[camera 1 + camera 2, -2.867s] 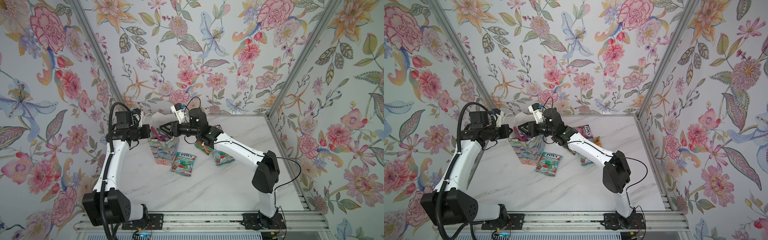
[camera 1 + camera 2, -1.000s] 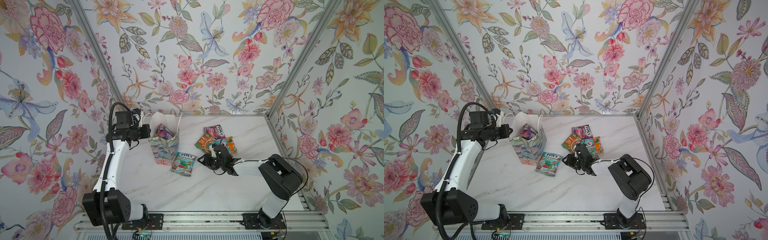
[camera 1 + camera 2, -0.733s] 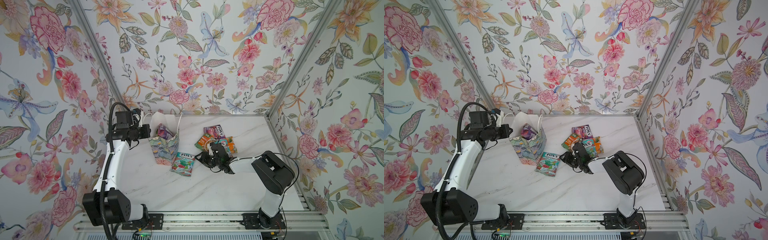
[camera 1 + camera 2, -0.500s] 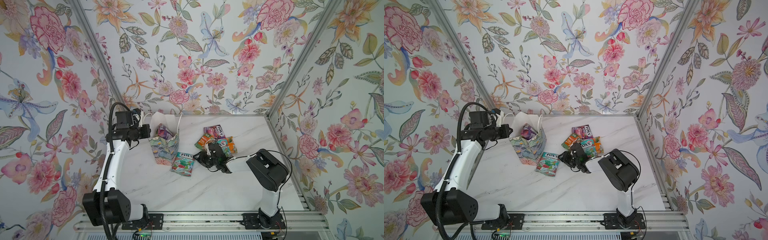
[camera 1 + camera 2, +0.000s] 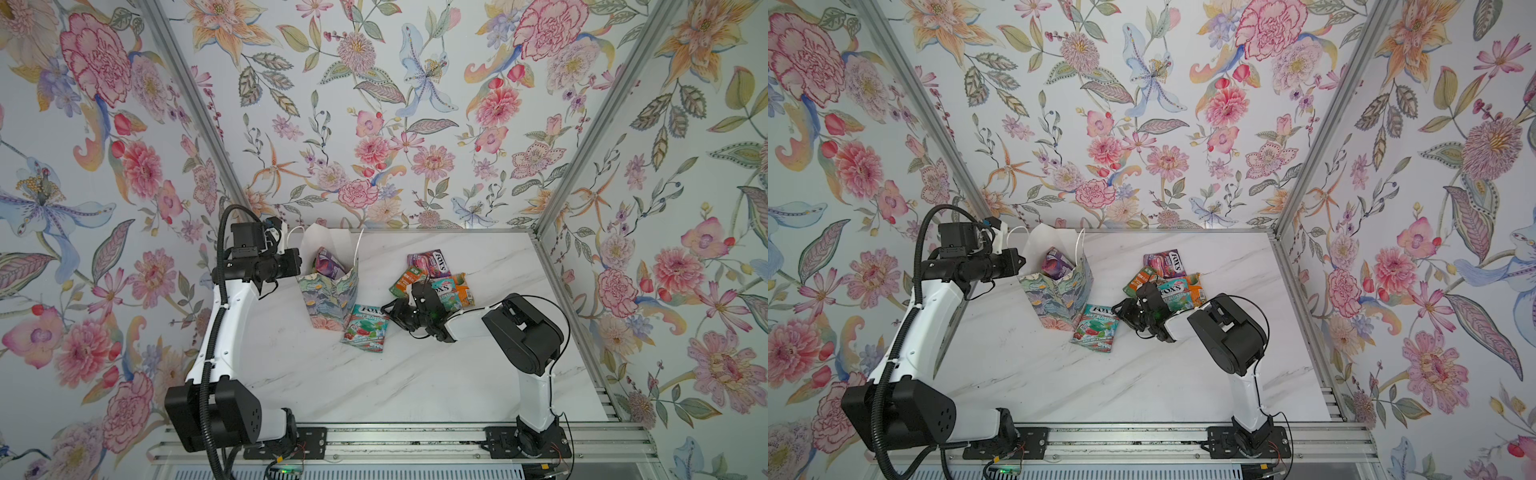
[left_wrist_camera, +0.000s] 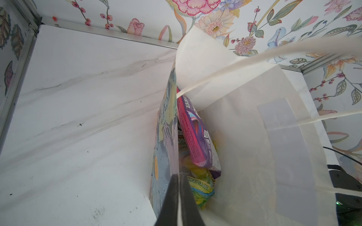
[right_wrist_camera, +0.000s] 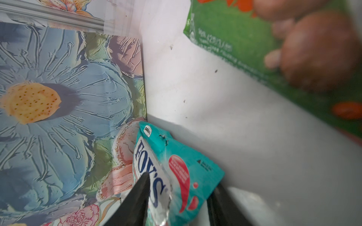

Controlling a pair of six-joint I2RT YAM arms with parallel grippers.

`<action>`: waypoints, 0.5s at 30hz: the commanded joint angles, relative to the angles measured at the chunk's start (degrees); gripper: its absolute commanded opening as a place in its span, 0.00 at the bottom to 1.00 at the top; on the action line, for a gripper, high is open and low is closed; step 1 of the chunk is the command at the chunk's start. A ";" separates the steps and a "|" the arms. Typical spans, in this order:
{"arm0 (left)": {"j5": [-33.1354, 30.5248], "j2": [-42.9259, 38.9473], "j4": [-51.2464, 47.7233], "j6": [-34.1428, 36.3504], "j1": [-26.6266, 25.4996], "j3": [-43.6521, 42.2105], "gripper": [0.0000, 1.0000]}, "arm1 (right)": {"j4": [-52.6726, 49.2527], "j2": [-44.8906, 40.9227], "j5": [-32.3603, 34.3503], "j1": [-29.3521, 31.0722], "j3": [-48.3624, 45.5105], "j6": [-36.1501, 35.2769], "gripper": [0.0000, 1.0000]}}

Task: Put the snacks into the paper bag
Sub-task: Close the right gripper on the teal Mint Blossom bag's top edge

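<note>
The free edge of the teal FOX'S packet (image 5: 384, 323) (image 7: 179, 209) is already between the open fingers, so my right gripper should move slightly back along that edge next and close there.
The paper bag (image 5: 330, 295) (image 5: 1054, 301) stands upright at the table's back left with its mouth open. My left gripper (image 5: 298, 266) (image 6: 179, 176) is shut on the bag's near wall at the rim. Inside the bag lie a purple packet (image 6: 195, 133) (image 5: 328, 262) and a yellow packet (image 6: 199, 187). A teal FOX'S packet (image 5: 365, 328) (image 7: 176, 172) lies on the table, leaning on the bag's foot. My right gripper (image 5: 390, 311) (image 7: 181, 182) is low over the table, open, with a finger on either side of that packet's end.
A pile of snacks sits behind my right gripper: a purple FOX'S packet (image 5: 430, 262), an orange-green pouch (image 5: 405, 280) (image 7: 254, 49), a teal FOX'S packet (image 5: 446, 291) and an orange pouch (image 5: 463, 286). Metal rails and floral walls close in the marble table (image 5: 374, 382).
My right arm left the bag's mouth, where a purple packet now rests, and came down to the table. Over the last second its gripper slid left onto the teal packet.
</note>
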 commanded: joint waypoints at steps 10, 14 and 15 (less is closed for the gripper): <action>0.40 -1.08 -0.31 0.56 -0.33 0.14 0.02 | 2.07 -3.61 -0.55 3.04 -4.03 0.46 0.51; 0.47 -1.47 0.47 0.09 -0.44 -0.38 0.02 | 0.89 -4.87 0.23 4.38 -4.35 -0.79 0.50; 0.72 -1.31 0.44 0.12 -0.34 -0.28 0.02 | 1.15 -4.78 0.16 4.49 -4.31 -0.67 0.50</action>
